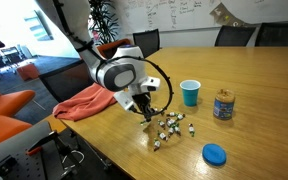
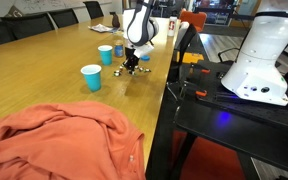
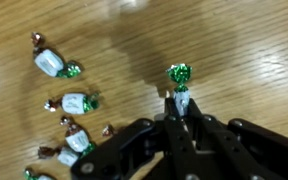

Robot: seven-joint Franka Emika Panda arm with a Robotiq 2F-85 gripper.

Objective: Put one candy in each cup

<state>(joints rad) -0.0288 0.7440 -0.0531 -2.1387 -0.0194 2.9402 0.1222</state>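
Note:
The candy goes up and outward in my gripper next, then dips over the opening of the blue cup by the orange cloth.
My gripper (image 3: 181,112) is shut on a candy (image 3: 180,88), a white sweet with a green foil twist that sticks out past the fingertips above the wooden table. Several more wrapped candies (image 3: 66,100) lie on the table to its left in the wrist view. In an exterior view the gripper (image 1: 146,112) hangs just above the table, next to the candy pile (image 1: 171,127), with one blue cup (image 1: 190,92) behind it. In an exterior view both blue cups show, one near (image 2: 91,77) and one farther (image 2: 105,54), with the gripper (image 2: 130,66) beside them.
A clear jar with a blue label (image 1: 223,104) and a flat blue lid (image 1: 214,153) sit on the table. An orange cloth lies at the table's end (image 1: 87,100) and shows large in an exterior view (image 2: 59,140). Chairs surround the table.

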